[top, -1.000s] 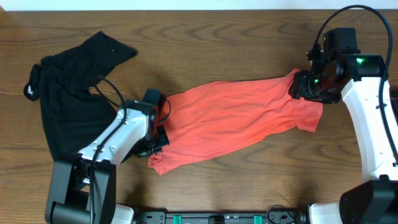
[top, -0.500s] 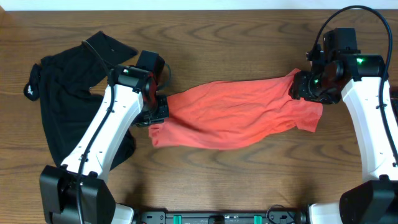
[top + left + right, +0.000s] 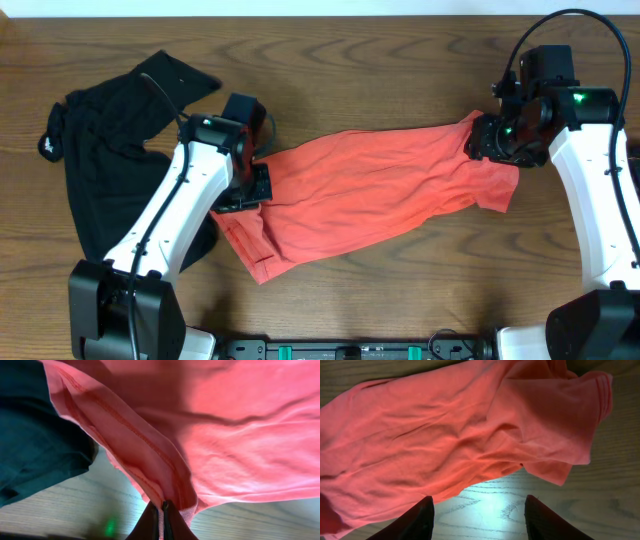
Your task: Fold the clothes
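Note:
My open right gripper moves down and back onto the near edge of the shirt's end (image 3: 482, 198) (image 3: 551, 460) next, because bare wood beside it leaves finger room.
A coral-red shirt (image 3: 375, 190) lies stretched across the middle of the wooden table; it fills the left wrist view (image 3: 235, 435) and the right wrist view (image 3: 445, 435). My left gripper (image 3: 245, 190) is shut on the shirt's hemmed left edge (image 3: 162, 507) and holds it off the table. My right gripper (image 3: 490, 140) is at the shirt's right end. Its fingers (image 3: 480, 510) are open and empty above bare wood, next to the cloth. A black garment (image 3: 100, 150) lies crumpled at the left and shows in the left wrist view (image 3: 35, 440).
The wooden table (image 3: 380, 60) runs past the clothes on all sides. The black garment sits right beside my left arm. Cables hang from both arms. The robot bases stand at the front edge.
My left gripper rose and swung back with the shirt's left edge, then settled slightly down. The shirt's left part lifted and now drapes down toward the front. The right arm stayed still.

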